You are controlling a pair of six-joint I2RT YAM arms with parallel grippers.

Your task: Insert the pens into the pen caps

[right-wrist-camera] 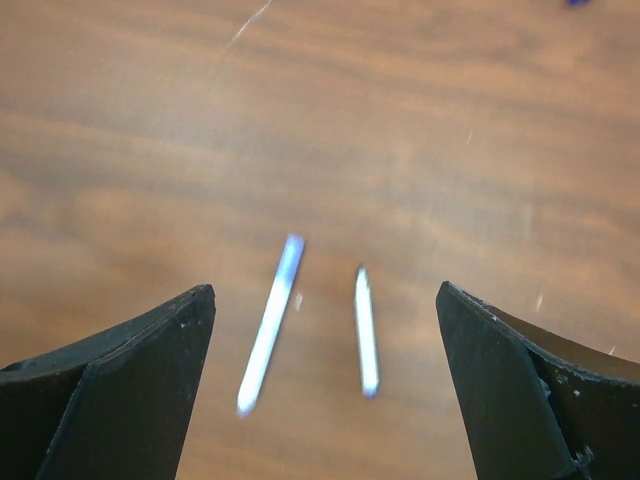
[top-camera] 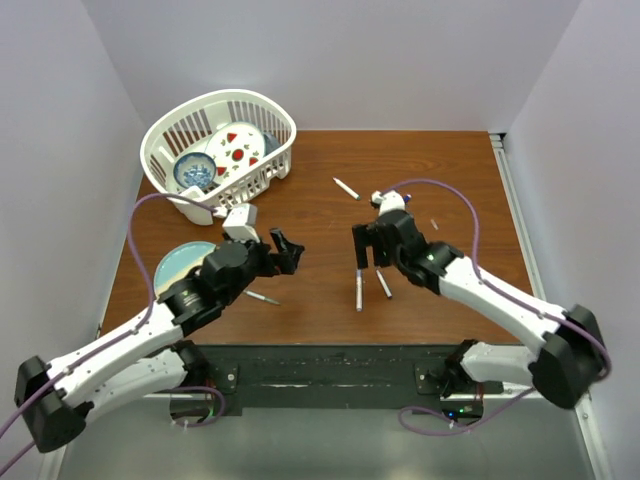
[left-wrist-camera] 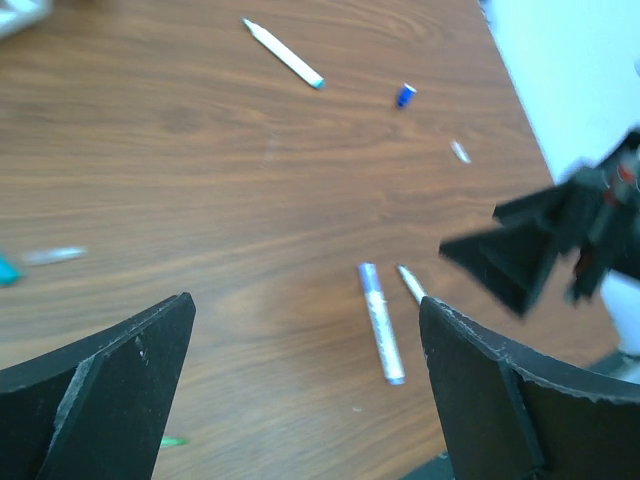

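The farther white pen lies outward and below, and my right gripper will reach outward and down to it next, over its green end (top-camera: pixel 356 196). The pen's tapered tip will stay free.
Two pens lie side by side near the table's front: one with a blue end (top-camera: pixel 359 290) and a shorter white one (top-camera: pixel 384 284). My right gripper (top-camera: pixel 366 252) hovers open just above them; in the right wrist view both the blue-ended pen (right-wrist-camera: pixel 268 325) and the white pen (right-wrist-camera: pixel 366 330) lie between its open jaws (right-wrist-camera: pixel 325 292). A third pen (top-camera: pixel 345 188) lies farther back, with a green end (left-wrist-camera: pixel 283 52). A fourth pen (top-camera: pixel 263 298) lies under my left arm. A blue cap (left-wrist-camera: pixel 405 95) sits beyond. My left gripper (top-camera: pixel 290 250) is open and empty above the table (left-wrist-camera: pixel 305 305).
A white basket (top-camera: pixel 276 125) with dishes stands at the back left. A light blue plate (top-camera: pixel 183 263) lies at the left, partly under my left arm. A small pale piece (top-camera: pixel 433 223) lies at the right. White walls close in on three sides.
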